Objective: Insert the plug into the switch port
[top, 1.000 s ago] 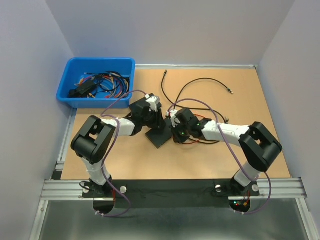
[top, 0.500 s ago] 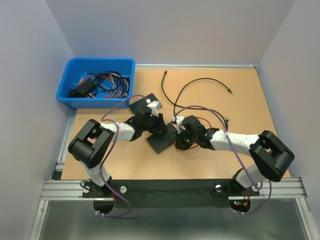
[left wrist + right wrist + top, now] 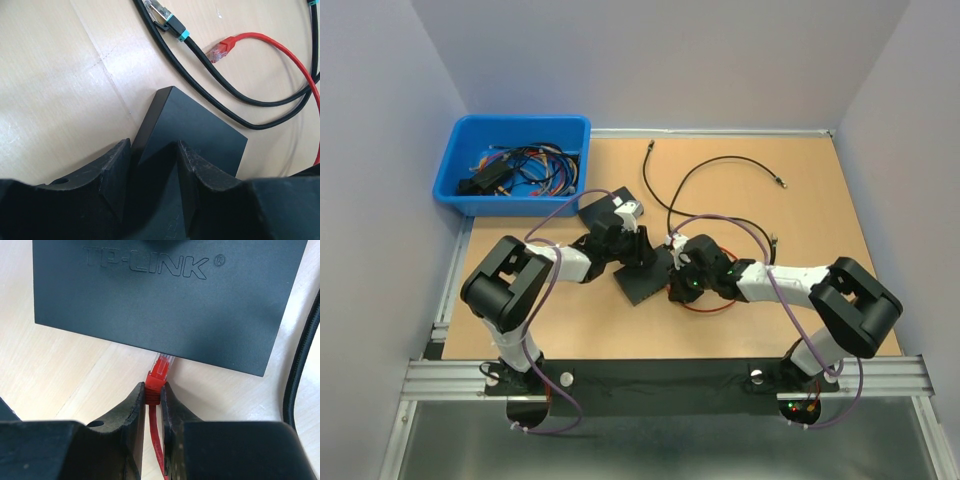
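Note:
My right gripper next needs to push toward the side edge of the switch and let go of the plug there, because the clear tip of the red plug (image 3: 159,375) still shows outside that edge.
The black TP-LINK switch (image 3: 642,283) lies on the brown table between my two grippers. My left gripper (image 3: 632,255) is shut on its far edge; in the left wrist view its fingers (image 3: 117,170) clamp the switch (image 3: 200,130) near one corner. My right gripper (image 3: 675,285) is shut on the red plug (image 3: 159,375). In the right wrist view the right gripper (image 3: 153,390) holds the plug's clear tip against the side edge of the switch (image 3: 170,300), partly under that edge. The port itself is hidden.
A blue bin (image 3: 515,160) of cables stands at the back left. Black cables (image 3: 720,165) loop across the back of the table. The red cable (image 3: 705,305) trails behind my right gripper. Its other red plug (image 3: 220,50) and a teal-collared black plug (image 3: 172,27) lie beyond the switch.
My right gripper has moved nearer and slightly right with the red plug, bringing its tip up to the switch's edge. The left gripper and switch shifted slightly.

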Controlling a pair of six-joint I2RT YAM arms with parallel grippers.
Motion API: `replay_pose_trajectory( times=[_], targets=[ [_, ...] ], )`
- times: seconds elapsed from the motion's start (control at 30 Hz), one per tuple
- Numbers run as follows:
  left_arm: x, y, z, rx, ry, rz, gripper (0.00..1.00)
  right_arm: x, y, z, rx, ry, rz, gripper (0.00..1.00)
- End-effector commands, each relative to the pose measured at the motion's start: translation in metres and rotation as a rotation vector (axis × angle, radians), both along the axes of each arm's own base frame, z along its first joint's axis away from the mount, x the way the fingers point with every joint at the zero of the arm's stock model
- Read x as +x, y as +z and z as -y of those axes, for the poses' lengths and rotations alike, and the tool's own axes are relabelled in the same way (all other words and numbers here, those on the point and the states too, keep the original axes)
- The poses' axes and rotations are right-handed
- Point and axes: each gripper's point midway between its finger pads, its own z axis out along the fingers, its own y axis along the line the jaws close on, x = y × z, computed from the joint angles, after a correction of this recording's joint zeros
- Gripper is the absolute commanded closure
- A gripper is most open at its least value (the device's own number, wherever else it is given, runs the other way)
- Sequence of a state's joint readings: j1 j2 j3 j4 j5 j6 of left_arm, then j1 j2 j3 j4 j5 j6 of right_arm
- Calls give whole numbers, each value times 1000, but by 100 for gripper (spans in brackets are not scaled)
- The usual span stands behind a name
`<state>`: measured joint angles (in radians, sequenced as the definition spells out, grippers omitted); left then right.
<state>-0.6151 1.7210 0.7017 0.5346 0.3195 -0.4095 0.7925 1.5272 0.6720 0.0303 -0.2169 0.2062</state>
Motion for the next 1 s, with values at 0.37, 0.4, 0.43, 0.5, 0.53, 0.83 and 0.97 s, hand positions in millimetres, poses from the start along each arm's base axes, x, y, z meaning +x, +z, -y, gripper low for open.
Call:
replay_pose_trajectory(
  times=[0.37, 0.4, 0.43, 0.5, 0.53, 0.83, 0.97],
  targets=[
    [-151, -63, 3, 47, -285, -558, 52, 91, 102, -47, 186, -58, 487, 100],
    [-151, -64, 3, 48, -285, -560, 52, 91, 106, -49, 189, -52, 491, 99],
    [-150, -64, 3, 49, -280, -559, 52, 91, 107, -48, 186, -51, 490, 100],
    [-150, -65, 3, 51, -281, -559, 52, 90, 109, -46, 187, -58, 493, 100],
    [-149, -66, 3, 52, -276, -561, 52, 90, 111, -45, 187, -63, 494, 100],
    [-147, -67, 3, 56, -267, -560, 52, 80, 108, -30, 177, -95, 477, 100],
    [-146, -68, 3, 57, -263, -563, 52, 76, 113, -26, 188, -101, 476, 99]
  ],
)
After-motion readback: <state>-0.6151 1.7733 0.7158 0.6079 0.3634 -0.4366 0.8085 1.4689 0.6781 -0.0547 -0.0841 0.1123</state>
